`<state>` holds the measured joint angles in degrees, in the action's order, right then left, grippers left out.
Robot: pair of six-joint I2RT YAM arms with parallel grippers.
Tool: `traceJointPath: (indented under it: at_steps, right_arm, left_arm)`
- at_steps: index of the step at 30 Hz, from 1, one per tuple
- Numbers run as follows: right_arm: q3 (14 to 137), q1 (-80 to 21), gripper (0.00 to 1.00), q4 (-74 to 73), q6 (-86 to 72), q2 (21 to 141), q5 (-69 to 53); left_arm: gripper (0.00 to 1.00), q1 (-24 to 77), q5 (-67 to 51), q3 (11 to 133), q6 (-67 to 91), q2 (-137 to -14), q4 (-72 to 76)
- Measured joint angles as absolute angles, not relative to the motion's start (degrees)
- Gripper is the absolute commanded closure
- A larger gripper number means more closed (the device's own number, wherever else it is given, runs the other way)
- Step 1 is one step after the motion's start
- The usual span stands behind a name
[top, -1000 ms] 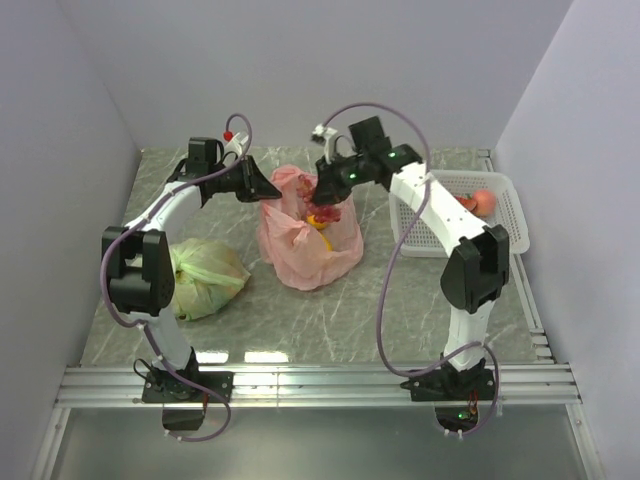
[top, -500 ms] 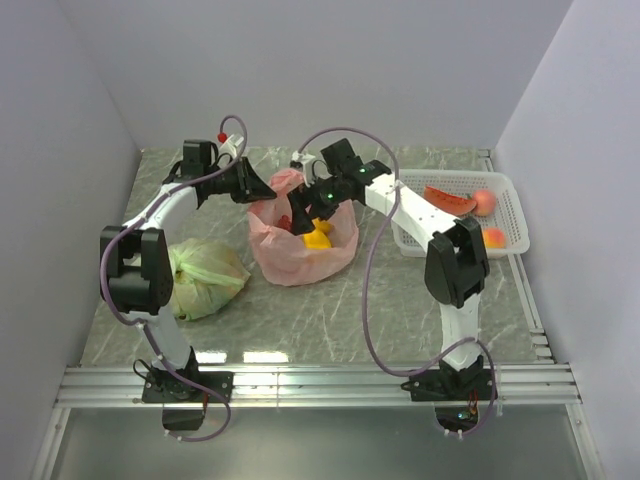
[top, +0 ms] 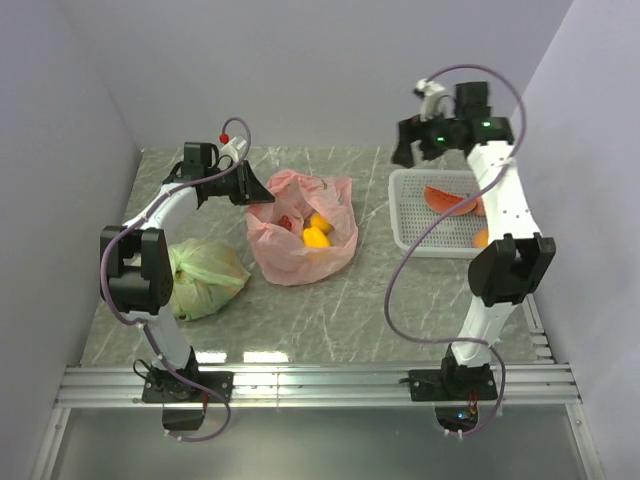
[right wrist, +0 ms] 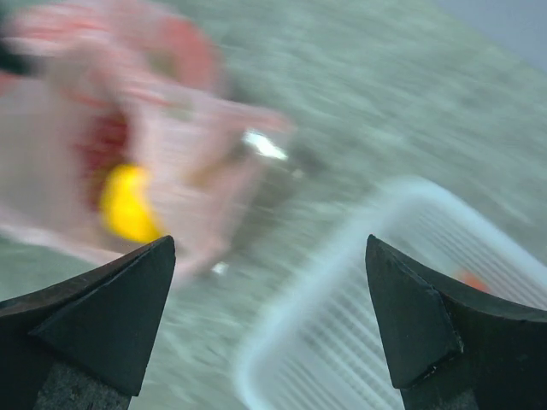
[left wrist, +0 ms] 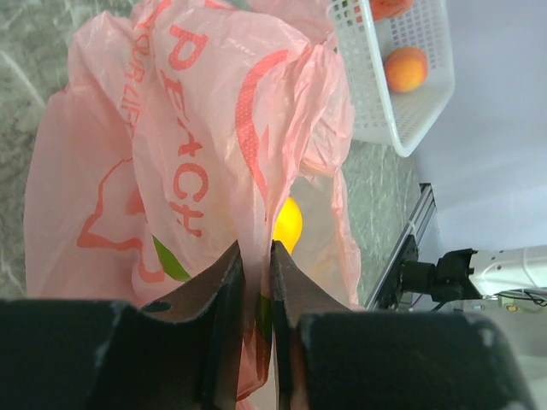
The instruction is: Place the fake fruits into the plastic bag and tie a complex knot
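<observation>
My right gripper is going to move down to the right in the top view, into the basket and onto the red slice (top: 448,200), because that fruit is still outside the bag.
The salmon-pink plastic bag (top: 297,250) stands mid-table with its mouth open. Inside lie yellow and orange fake fruits (top: 317,233) and a dark red one (top: 287,222). My left gripper (top: 266,192) is shut on the bag's back-left rim; in the left wrist view its jaws (left wrist: 256,249) pinch the pink film (left wrist: 197,145), with a yellow fruit (left wrist: 287,224) just beyond. My right gripper (top: 405,152) hangs high over the basket's back-left corner, open and empty (right wrist: 269,248); its view is blurred. The pink bag has no knot yet.
A white basket (top: 408,225) at the right holds a red slice (top: 445,198) and an orange fruit (top: 482,238). A knotted pale green bag (top: 205,275) lies at the left beside the left arm. Walls close in on three sides.
My right gripper let go inside the bag's mouth, opened, then swung up and right to above the basket. The bag slumped lower and wider. The left grip stayed.
</observation>
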<state>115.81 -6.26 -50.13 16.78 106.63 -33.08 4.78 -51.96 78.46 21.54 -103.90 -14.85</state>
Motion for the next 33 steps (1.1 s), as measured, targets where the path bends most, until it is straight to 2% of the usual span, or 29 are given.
traceJointPath:
  at_steps: [4, 8, 20, 33]
  right_arm:
    - [119.2, 3.1, 0.02, -54.9, 23.9, 109.8, -27.9]
    - [119.2, 6.9, 0.02, -57.6, 31.0, 114.3, -21.7]
    - [118.5, 7.6, 0.02, -56.4, 42.0, 124.8, -10.6]
    - [112.4, 7.6, 0.07, -51.8, 44.0, 129.7, -9.7]
  left_arm:
    - [0.79, 4.8, -51.5, 78.6, 20.5, -103.9, -16.4]
    - [0.79, 4.8, -51.2, 78.6, 20.2, -103.9, -17.0]
    - [0.79, 4.8, -50.9, 78.6, 20.1, -103.9, -18.5]
    - [0.78, 4.8, -50.1, 78.6, 19.2, -103.9, -19.2]
